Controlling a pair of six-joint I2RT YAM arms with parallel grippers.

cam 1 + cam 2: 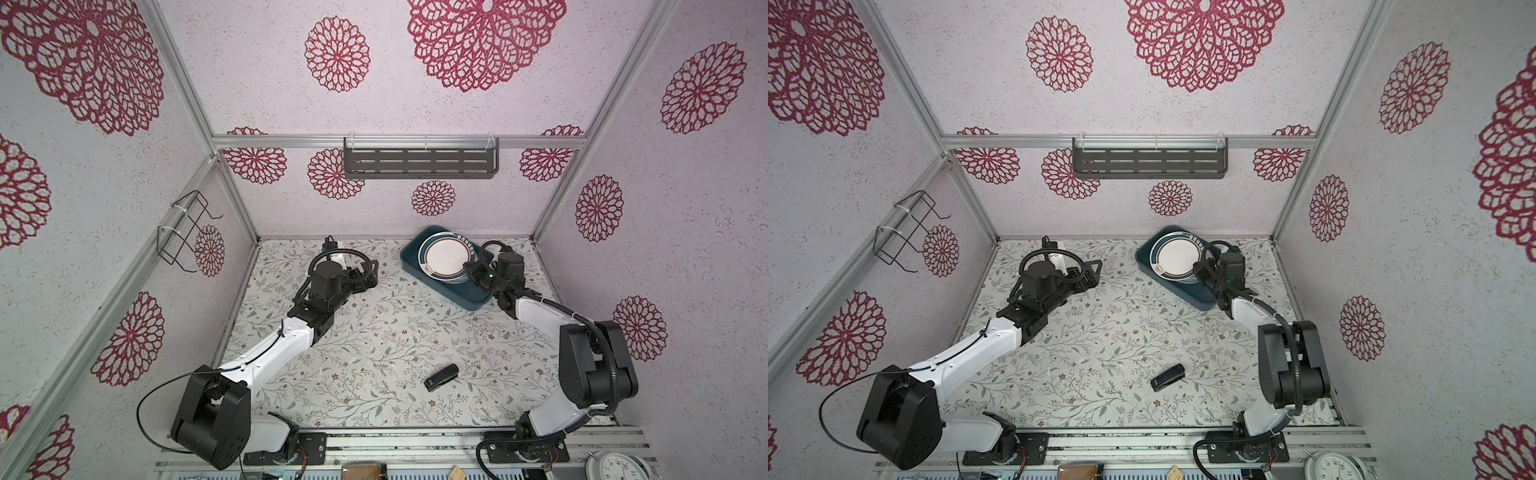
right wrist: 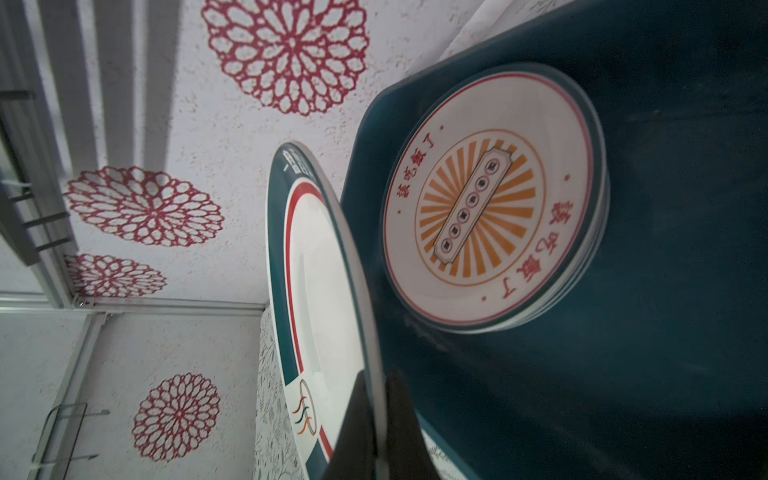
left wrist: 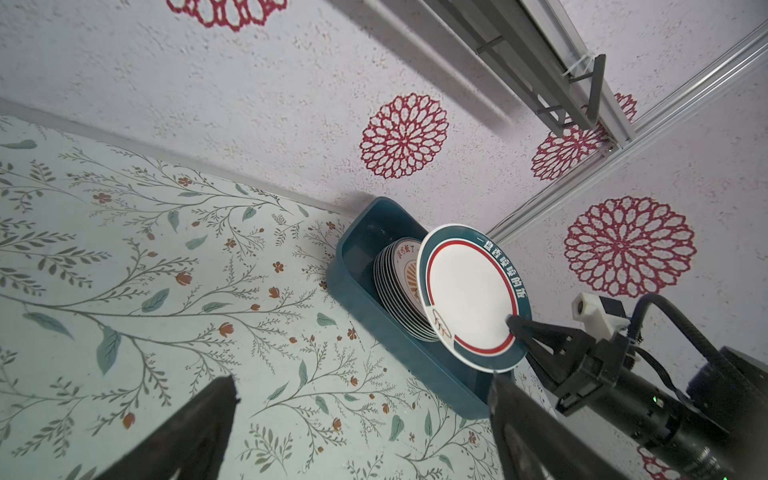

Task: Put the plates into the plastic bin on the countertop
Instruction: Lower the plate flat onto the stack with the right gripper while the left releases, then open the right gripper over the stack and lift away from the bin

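The robot's right gripper needs to move down, lay the teal-rimmed plate (image 2: 324, 270) onto the orange sunburst plate (image 2: 489, 198) and let go of the teal-rimmed plate's rim, because the stack of plates is below the gripper in the bin.
The dark teal plastic bin (image 1: 469, 297) (image 1: 1196, 299) sits at the back right of the leafy countertop (image 1: 395, 332). Inside it lies a stack of plates (image 3: 399, 286), the top one with an orange sunburst centre (image 2: 482, 199). My right gripper (image 2: 377, 378) (image 1: 473, 270) is shut on the rim of a teal-rimmed plate (image 2: 324, 270) (image 1: 446, 257) (image 3: 469, 299), held tilted above that stack. My left gripper (image 3: 361, 386) (image 1: 371, 276) stands open and empty over the countertop, left of the bin.
A small black stapler-like object (image 1: 441, 377) (image 1: 1168, 377) lies near the front centre of the countertop. A grey slotted shelf (image 1: 420, 163) hangs on the back wall and a black wire rack (image 1: 187, 232) on the left wall. A clock (image 1: 619, 467) sits beyond the front edge.
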